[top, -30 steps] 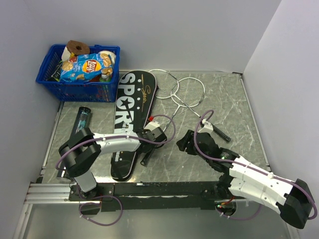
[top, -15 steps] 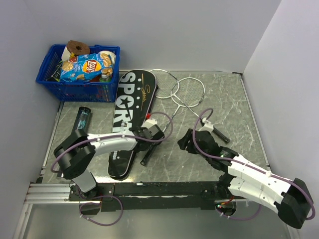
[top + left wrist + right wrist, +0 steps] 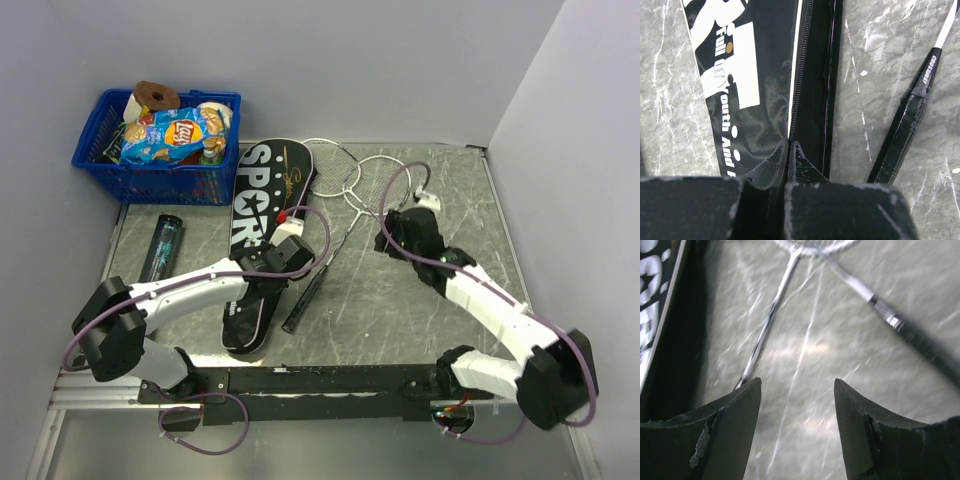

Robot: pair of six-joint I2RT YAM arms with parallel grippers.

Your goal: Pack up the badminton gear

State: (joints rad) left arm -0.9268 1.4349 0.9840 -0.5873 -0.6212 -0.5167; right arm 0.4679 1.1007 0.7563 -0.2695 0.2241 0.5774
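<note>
My right gripper moves outward and down onto the stem of the racket whose handle lies farther from the bag next. The reason is that only bare table shows between its open fingers.
The black bag (image 3: 258, 205) lettered SPORT lies lengthwise on the table. My left gripper (image 3: 289, 252) sits at its right edge; in the left wrist view the gripper (image 3: 788, 146) is shut on the bag's (image 3: 740, 75) zipper seam. Two white-framed rackets (image 3: 379, 181) lie crossed behind, their heads at the back. One black handle (image 3: 303, 300) lies right of the bag, also visible as the handle (image 3: 904, 135). My right gripper (image 3: 388, 240) hovers open over the racket shafts; between its tips (image 3: 797, 382) is bare table, a shaft (image 3: 771, 315) left and a handle (image 3: 920, 340) right. A dark tube (image 3: 165, 243) lies at the left.
A blue basket (image 3: 118, 178) with a crisp packet (image 3: 170, 135) stands at the back left corner. White walls close in the table at the back and right. A black rail (image 3: 320, 380) runs along the near edge by the arm bases.
My left gripper has shut on the bag's zip edge and shifted slightly back-left. The right arm swung from the front middle toward the rackets at the back, still open.
</note>
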